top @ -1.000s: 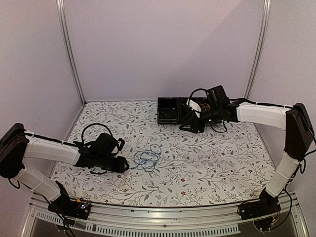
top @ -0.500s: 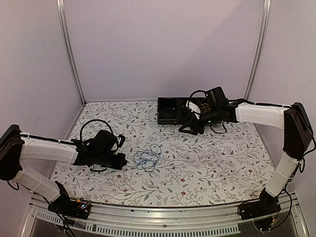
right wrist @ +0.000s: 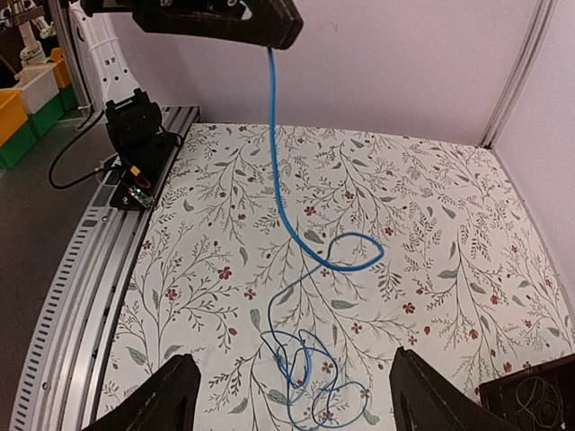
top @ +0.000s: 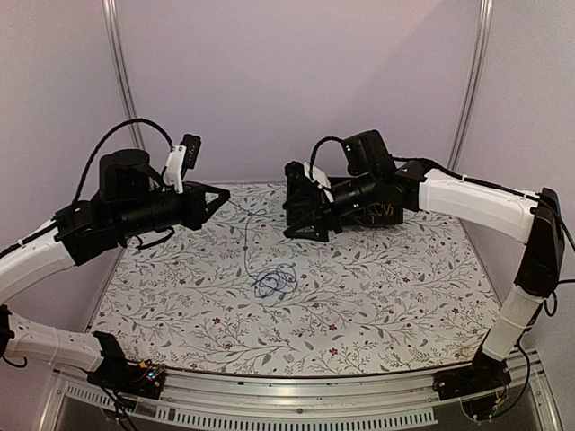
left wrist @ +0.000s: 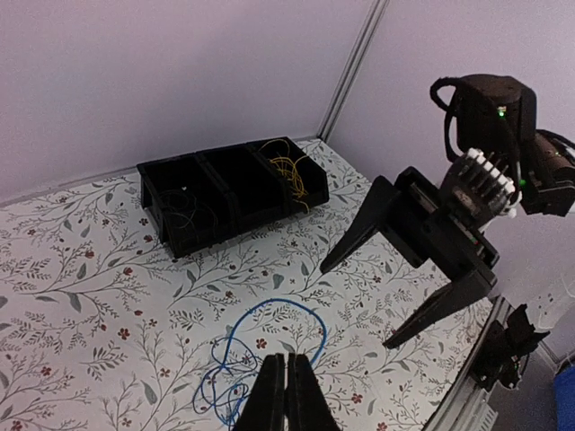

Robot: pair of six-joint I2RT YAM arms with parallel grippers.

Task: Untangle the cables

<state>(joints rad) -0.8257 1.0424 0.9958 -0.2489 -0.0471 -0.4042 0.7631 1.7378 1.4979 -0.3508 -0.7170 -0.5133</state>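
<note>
My open right gripper lowers to the piece of cable beside the tangle next, since the piece of blue cable (right wrist: 277, 171) from my left gripper runs down into the tangle (right wrist: 314, 386).
A blue cable (top: 272, 284) lies in a tangle on the flowered table. One strand of it rises to my left gripper (top: 223, 197), which is shut on the cable's end and held high above the table. The right wrist view shows this strand (right wrist: 277, 171) hanging from the left gripper (right wrist: 274, 36) down to a loop and the tangle (right wrist: 314, 386). In the left wrist view my shut left gripper (left wrist: 287, 395) hovers over the blue cable (left wrist: 269, 346). My right gripper (top: 292, 205) is open and empty, raised and pointing left toward the strand; it also shows in both wrist views (left wrist: 355, 307) (right wrist: 301, 409).
A black bin (left wrist: 157, 175) with three compartments stands at the back of the table. It holds a yellow-orange cable (left wrist: 292, 175) in one end compartment and a dark one (left wrist: 189, 215) in the other. The bin's corner (right wrist: 530, 400) shows by my right finger. Metal posts frame the back wall.
My left arm has risen from the table, lifting the blue cable's end so a strand now hangs. My right gripper has moved left from the bin toward the middle.
</note>
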